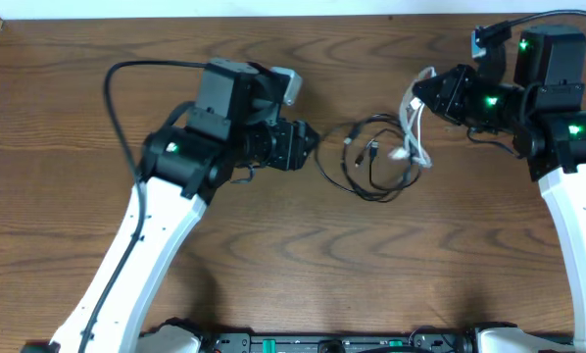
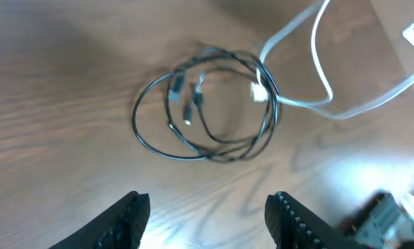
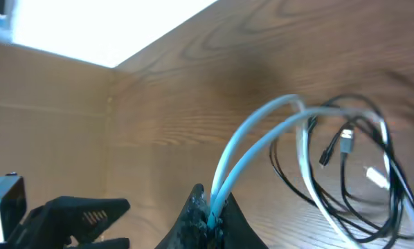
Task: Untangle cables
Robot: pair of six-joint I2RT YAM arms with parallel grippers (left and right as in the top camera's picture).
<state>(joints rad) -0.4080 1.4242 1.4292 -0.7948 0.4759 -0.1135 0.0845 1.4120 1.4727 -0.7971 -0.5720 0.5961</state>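
Observation:
My right gripper lifts the black loop below it and the white cable next, swings both away and back over the table's middle and releases them in the air, since they're still tangled.
The cables lie in the middle of the wooden table. Thin black cords (image 1: 366,162) form a loose loop with small plug ends inside; they also show in the left wrist view (image 2: 207,111) and the right wrist view (image 3: 363,166). A white cable (image 1: 414,123) runs from the loop to the right. My right gripper (image 1: 422,95) is shut on two strands of the white cable (image 3: 252,149), lifted off the table. My left gripper (image 1: 311,140) is open and empty, just left of the black loop (image 2: 203,211).
A brown wooden table (image 1: 303,265) carries everything. The table's far edge and a pale wall run along the top (image 1: 273,10). The left arm's thick black cable (image 1: 117,108) arcs at the left. The left gripper shows in the right wrist view (image 3: 61,214).

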